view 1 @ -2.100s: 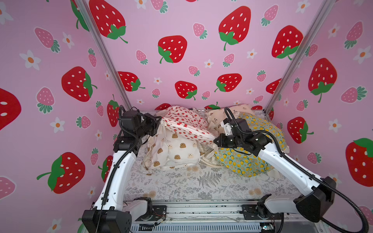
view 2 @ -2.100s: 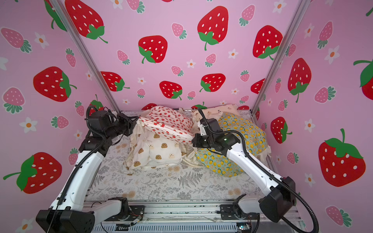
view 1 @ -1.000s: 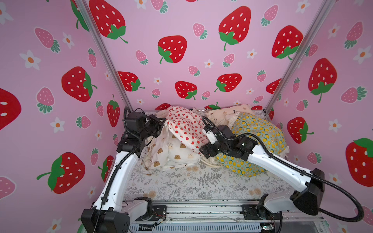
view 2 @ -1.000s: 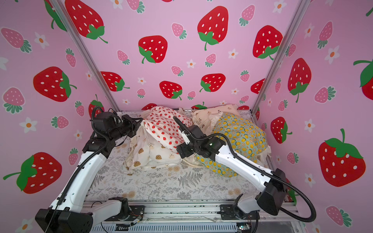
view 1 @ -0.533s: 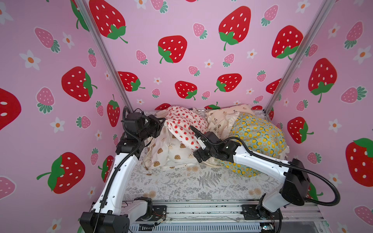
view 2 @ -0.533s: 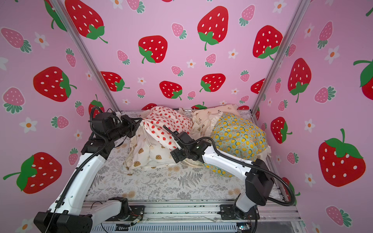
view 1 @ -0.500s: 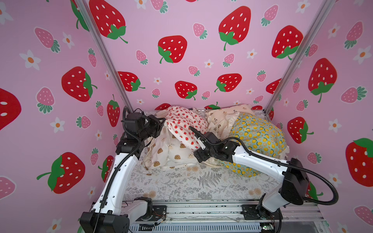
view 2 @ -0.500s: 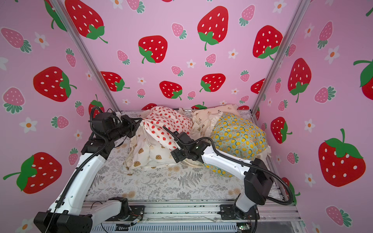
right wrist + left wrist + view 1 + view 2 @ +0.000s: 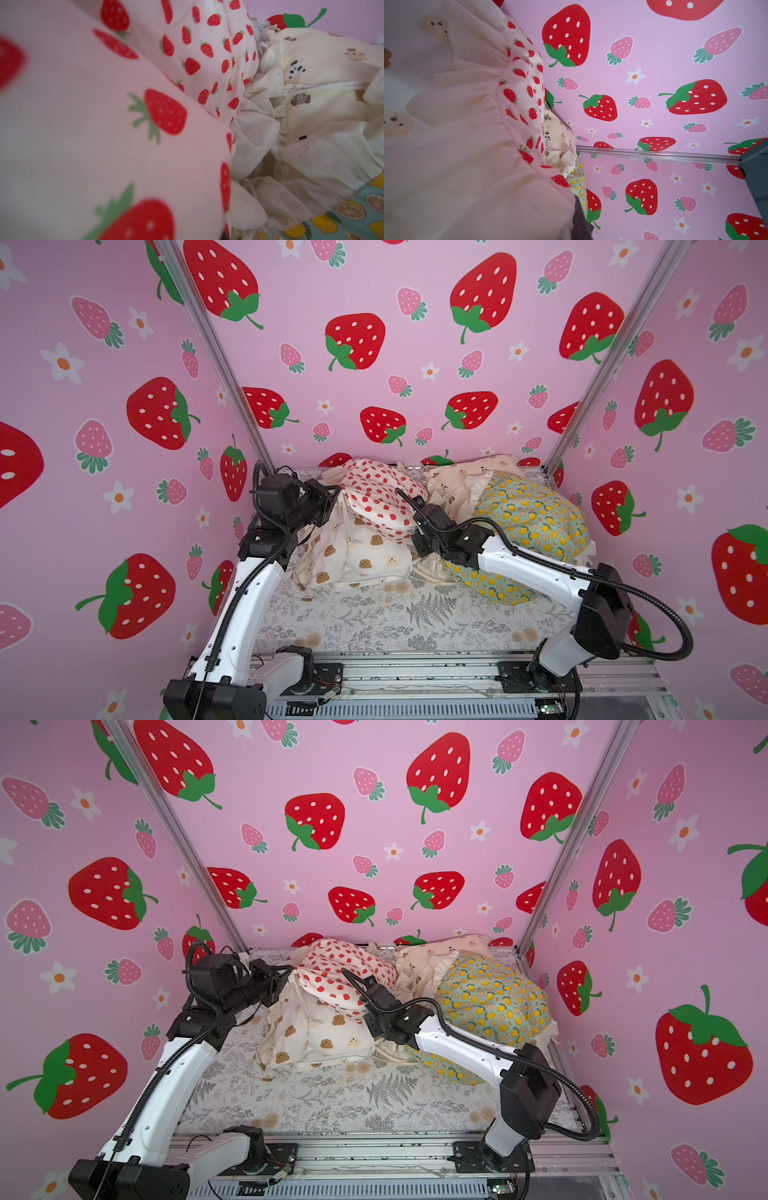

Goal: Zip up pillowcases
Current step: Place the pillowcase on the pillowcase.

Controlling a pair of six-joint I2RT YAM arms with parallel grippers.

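Note:
My left gripper swings across the cookie pillowcase [image 9: 365, 556] next and releases the fold by the lemon pillowcase's edge [image 9: 457, 569], since that lies beyond the cookie pillowcase from my gripper.
Several ruffled pillowcases crowd the back of the table. The strawberry pillowcase [image 9: 374, 497] [image 9: 336, 969] lies on the cookie pillowcase [image 9: 365, 556] [image 9: 320, 1036]. To their right the lemon pillowcase [image 9: 532, 522] [image 9: 490, 994] lies in front of the bear pillowcase [image 9: 457, 481] [image 9: 424, 961]. My left gripper [image 9: 332, 499] [image 9: 286, 977] is shut on the strawberry pillowcase's left ruffle [image 9: 477, 145]. My right gripper [image 9: 415, 533] [image 9: 370, 1019] presses into that pillowcase's lower right edge. Strawberry fabric [image 9: 166, 112] covers its jaws, so their state is hidden.
A grey fern-print sheet [image 9: 415, 614] covers the table in front of the pile. Pink strawberry walls [image 9: 374, 364] close in on three sides, with metal posts [image 9: 224, 364] at the back corners. A metal rail [image 9: 415, 674] runs along the front edge between the arm bases.
My right arm has swung left, away from the lemon pillowcase, to the strawberry pillowcase's lower right edge. The left arm has hardly moved and keeps its hold.

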